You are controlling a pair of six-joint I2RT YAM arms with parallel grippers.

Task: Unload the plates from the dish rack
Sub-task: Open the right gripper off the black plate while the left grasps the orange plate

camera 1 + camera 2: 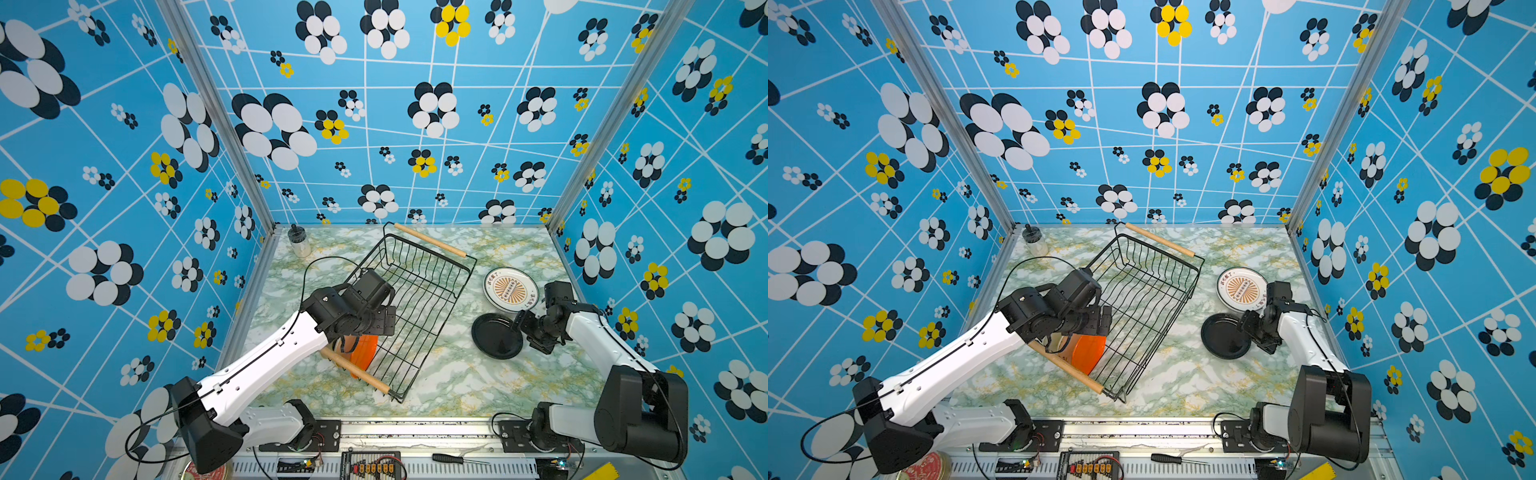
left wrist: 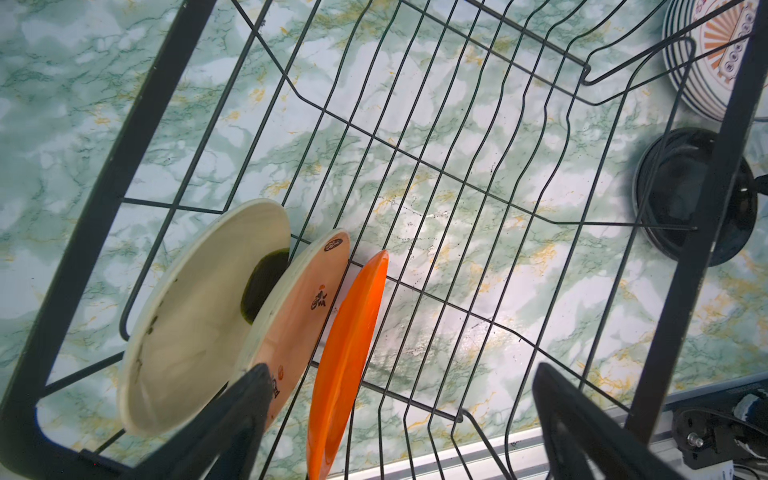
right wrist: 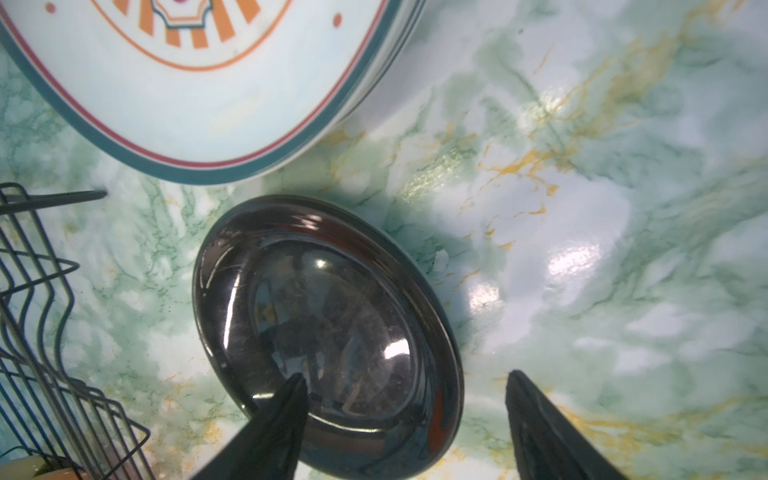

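Observation:
I will lower my left gripper over the orange plate's upper rim (image 1: 1091, 340) (image 2: 340, 388), with one finger on each side of it and one of them in the gap, because a gap separates the peach plate from the orange one.
The black wire dish rack (image 1: 419, 299) (image 1: 1144, 299) lies askew mid-table. At its near end three plates stand on edge: a cream one (image 2: 199, 316), a peach printed one (image 2: 299, 307) and an orange one (image 2: 349, 353) (image 1: 365, 353) (image 1: 1088, 353). My left gripper (image 2: 401, 368) (image 1: 386, 320) hovers open just above them, touching none. Right of the rack a black plate (image 3: 328, 332) (image 1: 496, 336) (image 1: 1225, 336) lies flat beside a white printed plate (image 3: 187, 83) (image 1: 510, 289). My right gripper (image 3: 405, 374) (image 1: 521, 328) is open, its jaws straddling the black plate's rim without gripping it.
A glass jar (image 1: 299, 241) with a dark lid stands in the back left corner. A red round tin (image 1: 928, 467) and a screwdriver (image 1: 457, 459) lie on the front rail. Patterned walls close in the table on three sides.

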